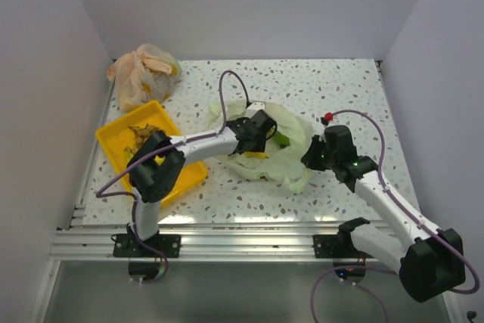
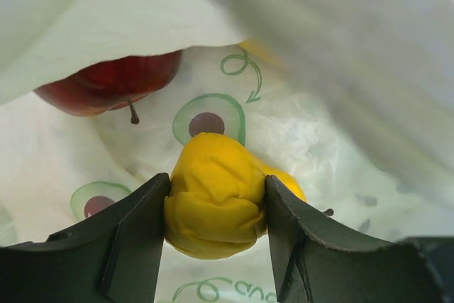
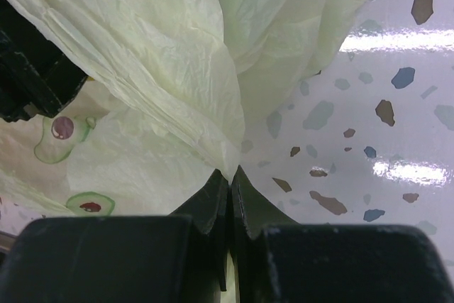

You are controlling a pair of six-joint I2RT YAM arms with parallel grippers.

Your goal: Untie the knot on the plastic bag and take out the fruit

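Small brown fruits already lie in the yellow tray (image 1: 119,146). I will next lift my left gripper out of the bag and swing it over that tray to release the fruit.
The pale green plastic bag (image 1: 291,153) lies open in the middle of the table. My left gripper (image 1: 263,135) reaches inside it. In the left wrist view the left gripper (image 2: 216,211) is shut on a lumpy yellow fruit (image 2: 213,193), a finger on each side. A dark red apple (image 2: 113,83) lies behind it on the bag's printed inner wall (image 2: 319,154). A bit of green fruit (image 1: 280,140) shows in the bag's mouth. My right gripper (image 1: 311,158) is shut on the bag's right edge (image 3: 213,133), pinching the film at the right gripper's fingertips (image 3: 230,179).
A yellow tray (image 1: 113,141) stands at the left with a cluster of small brown fruits (image 1: 144,132) in it. An orange-beige plastic bag (image 1: 144,73) lies at the back left. Speckled tabletop (image 3: 383,104) shows right of the bag. White walls stand on three sides.
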